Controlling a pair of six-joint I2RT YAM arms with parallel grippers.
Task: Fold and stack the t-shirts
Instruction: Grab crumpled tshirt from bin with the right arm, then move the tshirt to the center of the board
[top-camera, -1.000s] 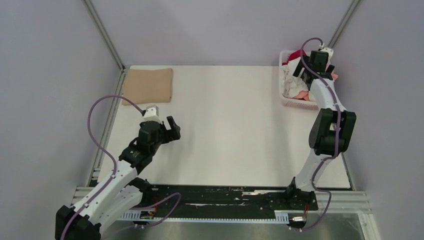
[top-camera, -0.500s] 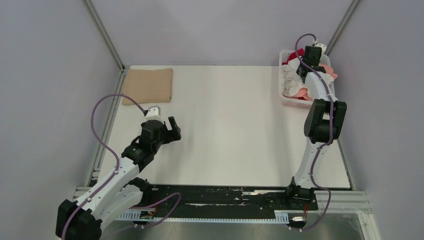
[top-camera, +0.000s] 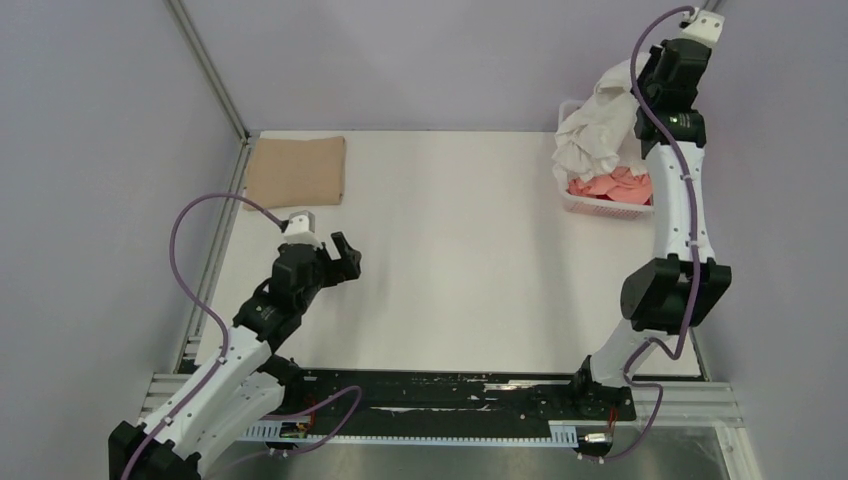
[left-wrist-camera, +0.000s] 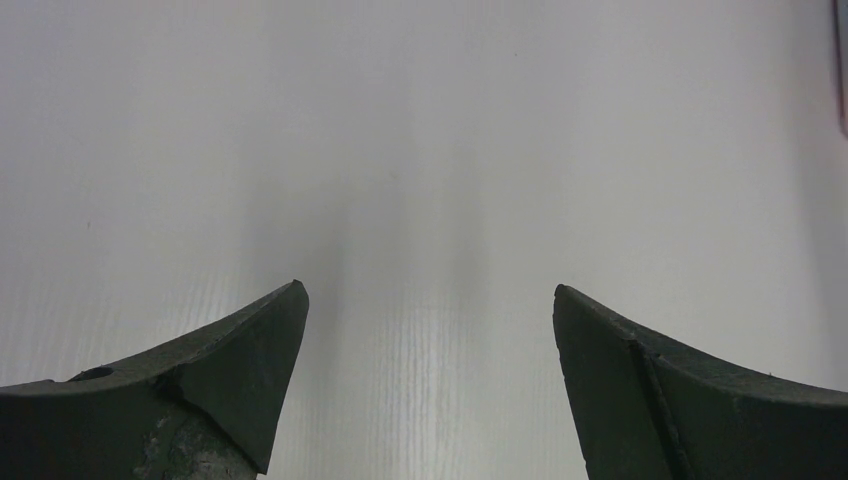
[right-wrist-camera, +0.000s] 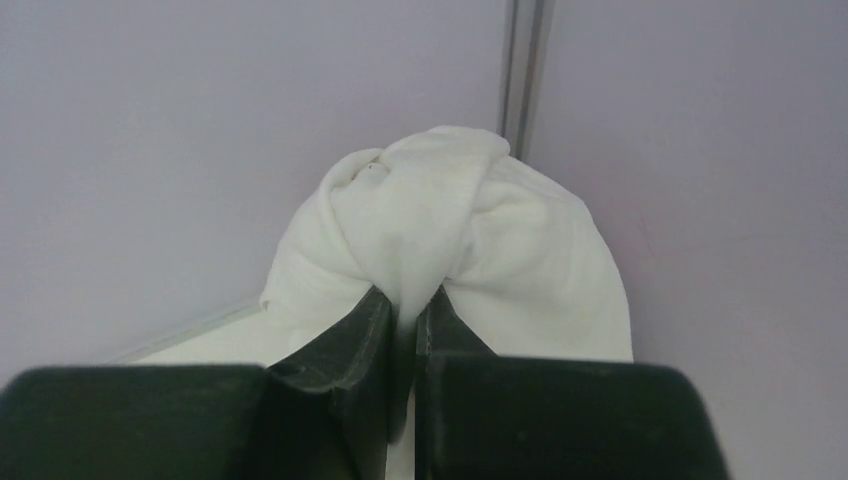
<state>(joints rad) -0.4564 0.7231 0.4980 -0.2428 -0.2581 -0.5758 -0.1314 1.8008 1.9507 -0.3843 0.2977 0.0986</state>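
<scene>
My right gripper should next move off the basket toward the middle of the table (top-camera: 456, 242), and then it should go back and down.
A white t-shirt (top-camera: 598, 128) hangs bunched above the basket (top-camera: 600, 206) at the back right, pinched by my right gripper (top-camera: 640, 78), which is raised high. In the right wrist view the jaws are shut on a fold of the white t-shirt (right-wrist-camera: 450, 220), right gripper (right-wrist-camera: 412, 295). A salmon pink t-shirt (top-camera: 615, 186) lies in the basket. A tan t-shirt (top-camera: 297, 170) lies folded flat at the back left of the table. My left gripper (top-camera: 347, 256) hovers open over bare table left of centre; the left wrist view shows the left gripper (left-wrist-camera: 428, 292) with nothing between its fingers.
The white lattice basket sits against the right wall near the back corner. Metal frame posts (top-camera: 207, 68) run up the back corners. The white table (top-camera: 450, 250) spreads between the arms.
My right gripper shut on the white t-shirt in the basket and lifted it high above the basket. The left arm barely shifted.
</scene>
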